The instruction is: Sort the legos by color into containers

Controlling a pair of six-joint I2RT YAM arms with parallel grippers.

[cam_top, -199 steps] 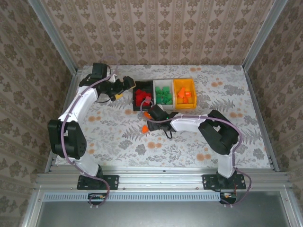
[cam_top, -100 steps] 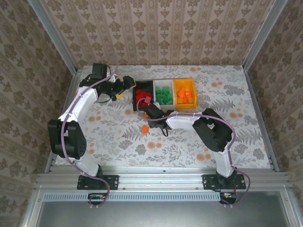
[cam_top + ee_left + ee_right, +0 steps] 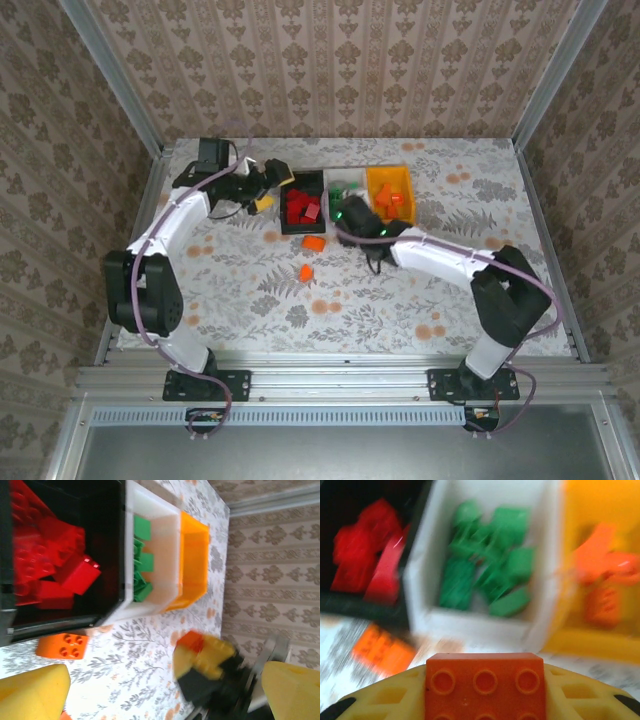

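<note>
My right gripper will next carry the matching lego outward over the orange-yellow bin of orange legos beside the white bin and release it.
Three containers stand in a row at the back: a black bin (image 3: pixel 303 203) with red legos (image 3: pixel 367 550), a white bin (image 3: pixel 345 180) with green legos (image 3: pixel 485 567), and an orange-yellow bin (image 3: pixel 392 196) with orange legos (image 3: pixel 602 575). My right gripper (image 3: pixel 350 205) (image 3: pixel 485 690) hovers at the white bin's front edge, shut on an orange lego (image 3: pixel 485 682). Two more orange legos (image 3: pixel 313 243) (image 3: pixel 305 271) lie on the table in front of the black bin. My left gripper (image 3: pixel 272 185) (image 3: pixel 162 685) is open beside the black bin's left side, holding nothing.
The floral table (image 3: pixel 240 290) is boxed in by patterned walls and a metal frame (image 3: pixel 110 80). In the left wrist view the right gripper (image 3: pixel 210 665) with its orange lego appears blurred, well to the right of the loose orange legos (image 3: pixel 62 646).
My right gripper closed on an orange lego in front of the black bin, lifted it and swung right and back to the white bin. The left gripper barely shifted.
</note>
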